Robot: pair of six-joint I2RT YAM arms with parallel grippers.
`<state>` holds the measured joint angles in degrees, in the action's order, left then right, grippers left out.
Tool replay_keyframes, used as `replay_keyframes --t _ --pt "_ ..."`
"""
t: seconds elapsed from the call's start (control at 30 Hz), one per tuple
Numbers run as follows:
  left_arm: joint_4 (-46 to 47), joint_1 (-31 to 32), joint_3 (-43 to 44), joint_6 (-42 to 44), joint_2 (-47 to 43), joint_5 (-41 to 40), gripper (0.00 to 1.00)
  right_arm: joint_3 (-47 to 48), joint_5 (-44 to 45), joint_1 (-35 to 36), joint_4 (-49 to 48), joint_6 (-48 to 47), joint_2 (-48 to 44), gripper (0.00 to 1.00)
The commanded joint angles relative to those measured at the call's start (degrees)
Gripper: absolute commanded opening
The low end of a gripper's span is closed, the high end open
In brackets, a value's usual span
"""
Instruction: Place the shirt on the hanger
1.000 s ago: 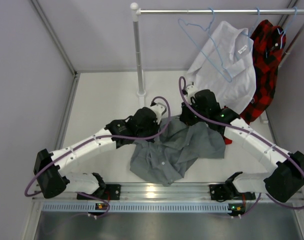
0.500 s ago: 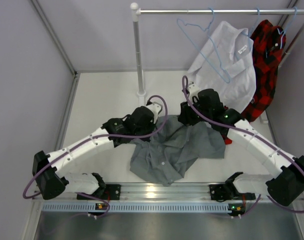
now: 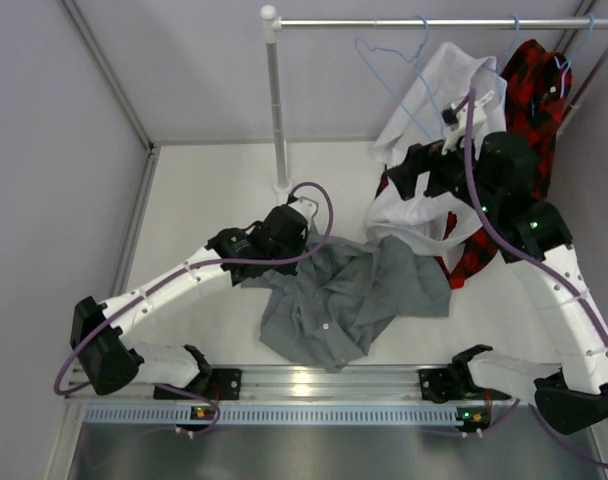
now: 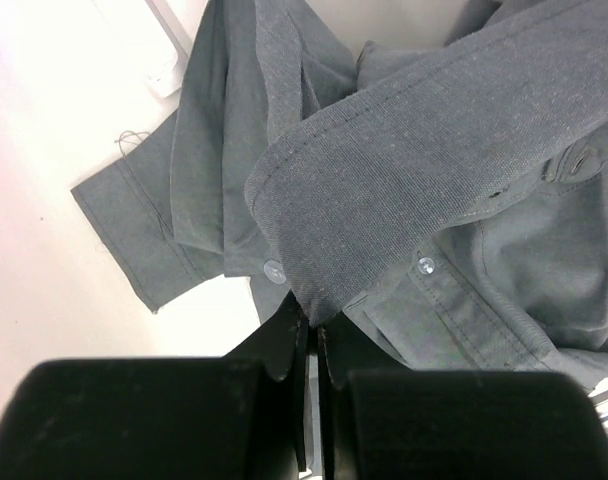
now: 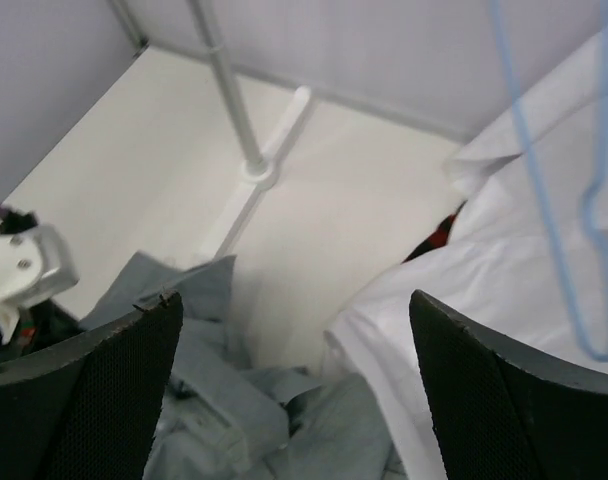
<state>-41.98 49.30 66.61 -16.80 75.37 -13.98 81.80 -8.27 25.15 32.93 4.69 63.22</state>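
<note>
My right gripper goes outward and to the right in the top view next, bringing the hanger's wire (image 3: pixel 436 107), which hangs on that side, between its empty fingers.
The grey shirt (image 3: pixel 349 295) lies crumpled on the white table between the arms. My left gripper (image 3: pixel 296 248) is at its upper left edge. In the left wrist view this gripper (image 4: pixel 312 318) is shut on the tip of a fold of the shirt (image 4: pixel 434 200) near a button. My right gripper (image 3: pixel 404 180) hangs raised above the shirt's far right side, in front of the white shirt. Its jaws (image 5: pixel 294 297) stand wide open with nothing between them, the shirt (image 5: pixel 234 420) lying below. The light-blue hanger (image 3: pixel 399 70) hangs on the rail, its wire (image 5: pixel 544 200) close on the right.
A white shirt (image 3: pixel 424 110) and a red-and-black plaid shirt (image 3: pixel 529 90) hang from the rail (image 3: pixel 434 21) at the back right. The rack's upright pole (image 3: pixel 277 110) stands at the back centre. Walls close in the left and right sides.
My right gripper has opened, let go of the grey shirt and risen to the back right toward the white shirt. The left gripper keeps its hold and has shifted slightly left.
</note>
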Motion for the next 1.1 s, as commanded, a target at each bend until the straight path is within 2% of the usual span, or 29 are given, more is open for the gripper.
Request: replay_keyframes --t 0.0,0.13,0.23,0.3,0.43,0.57,0.7,1.07 --pt "-0.6 -0.1 2.7 -0.6 -2.2 -1.4 0.0 7.5 3.3 -6.5 1.8 -2.0 1.7 0.91" --pt "-1.0 -0.1 1.3 -0.1 -3.7 0.3 0.0 13.8 2.6 -10.6 1.7 -5.1 6.1 0.88" --pt "-1.5 -0.1 -0.4 0.4 -4.0 0.2 0.0 17.9 3.8 -13.4 1.9 -8.8 10.3 0.81" --pt "-1.6 -0.1 -1.0 0.5 -3.8 0.8 0.0 19.2 -1.1 -15.6 2.6 -10.0 13.7 0.8" --pt "-1.5 -0.1 -1.5 0.2 -4.0 2.5 0.0 22.4 -1.0 -18.1 2.8 -11.0 18.6 0.73" --pt "-1.4 -0.1 -1.5 -0.1 -4.1 3.9 0.0 24.1 -4.9 -19.7 3.0 -12.0 22.0 0.7" --pt "-1.4 -0.1 -1.7 0.2 -3.9 4.1 0.0 24.2 -6.8 -19.7 3.5 -12.2 24.0 0.5" --pt "-1.3 -0.1 -1.8 0.5 -4.2 5.0 0.0 23.5 -7.9 -19.7 3.5 -11.5 24.6 0.22"
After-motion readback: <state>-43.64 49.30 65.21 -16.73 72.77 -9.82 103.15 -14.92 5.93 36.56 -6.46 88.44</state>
